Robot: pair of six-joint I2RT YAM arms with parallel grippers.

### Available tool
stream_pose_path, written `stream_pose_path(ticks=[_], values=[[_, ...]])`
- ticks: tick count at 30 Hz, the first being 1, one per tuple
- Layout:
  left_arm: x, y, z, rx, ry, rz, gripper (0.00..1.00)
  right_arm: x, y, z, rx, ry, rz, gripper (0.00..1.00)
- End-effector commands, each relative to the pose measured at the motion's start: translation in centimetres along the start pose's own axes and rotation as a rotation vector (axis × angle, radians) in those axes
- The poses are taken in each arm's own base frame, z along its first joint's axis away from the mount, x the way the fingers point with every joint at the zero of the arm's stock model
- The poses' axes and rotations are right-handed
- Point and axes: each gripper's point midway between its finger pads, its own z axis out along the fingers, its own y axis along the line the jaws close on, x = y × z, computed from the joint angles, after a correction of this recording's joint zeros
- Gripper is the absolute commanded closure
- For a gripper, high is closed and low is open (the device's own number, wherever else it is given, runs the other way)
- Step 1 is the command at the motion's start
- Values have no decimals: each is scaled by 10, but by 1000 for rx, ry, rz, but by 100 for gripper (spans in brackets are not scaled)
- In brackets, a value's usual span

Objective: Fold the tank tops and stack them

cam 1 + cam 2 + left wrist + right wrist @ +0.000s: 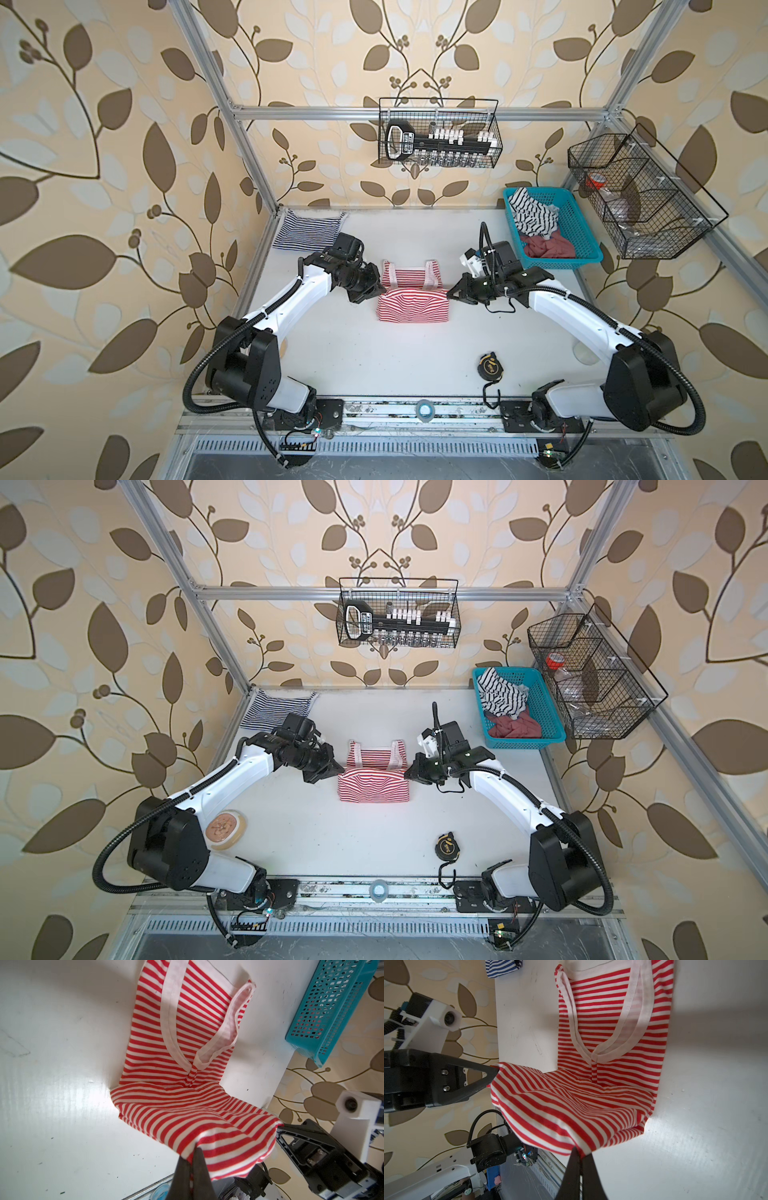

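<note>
The strap nearest the blue basket lies outward and below the still-raised hem corner. My right gripper will next carry the hem corner outward, lower it at that strap and release it.
The red-and-white tank top [412, 305] [373, 785] lies mid-table, straps toward the back wall, its hem end lifted and doubled over toward the straps. My left gripper [379, 289] [192, 1152] is shut on the hem's left corner. My right gripper [449, 294] [580, 1152] is shut on the hem's right corner. Both wrist views show the red-and-white tank top [178, 1047] [608, 1028] with its white neck trim flat on the table and the held edge raised. The navy-and-white tank top [307, 230] [279, 710] lies folded at the back left corner.
A blue basket [582, 232] [544, 712] at the back right holds striped and pink cloth. A black tape measure [490, 365] lies near the front edge, a tape roll [424, 409] on the front rail. Wire baskets [440, 133] hang on the frame behind and at right.
</note>
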Motion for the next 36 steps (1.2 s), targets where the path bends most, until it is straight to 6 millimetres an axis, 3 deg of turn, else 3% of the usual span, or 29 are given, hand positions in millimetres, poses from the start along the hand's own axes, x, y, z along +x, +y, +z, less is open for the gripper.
stream_pose_path(ticks=[1,22,24,36], values=[[-17,-13,-2,46,-9,39,100,-15,7,4,-43,1,-28,100],[-92,-3,46,54,56,-23,100,-70,-34,60,-46,68,78,100],[-98,-1,51,57,59,-32,100,-83,-34,61,-54,54,77,100],[-129,1,74,66,81,-55,100,-97,-63,85,-46,77,139,100]])
